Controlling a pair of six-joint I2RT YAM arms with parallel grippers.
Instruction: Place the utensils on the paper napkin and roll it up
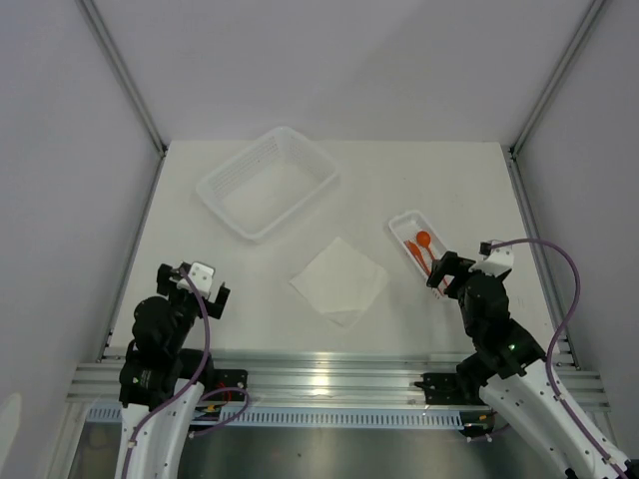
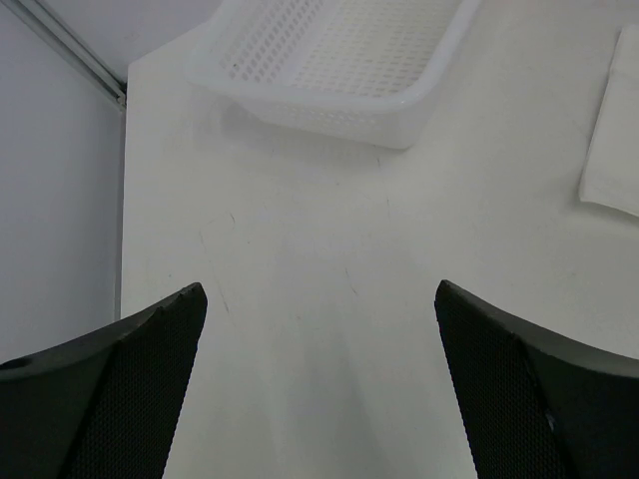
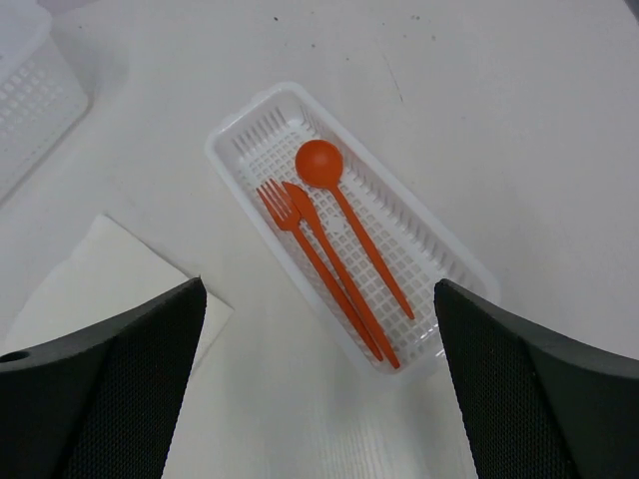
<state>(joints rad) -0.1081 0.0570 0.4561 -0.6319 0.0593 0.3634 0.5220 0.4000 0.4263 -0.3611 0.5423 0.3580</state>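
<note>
The spoon is below the open fingers and farther outward, so the right gripper needs to move outward and down next, onto the spoon's handle close to its bowl.
Three orange-red utensils lie side by side in a narrow white tray: a spoon, a knife and a fork. They also show in the top view. The white paper napkin lies flat on the table left of the tray; its corner shows in the right wrist view. My right gripper is open and empty, hovering just near of the tray's near end, also in the top view. My left gripper is open and empty over bare table at the near left, seen from above too.
A large white mesh basket stands at the back left of the table, also in the left wrist view. Grey walls with metal rails bound the table on both sides.
</note>
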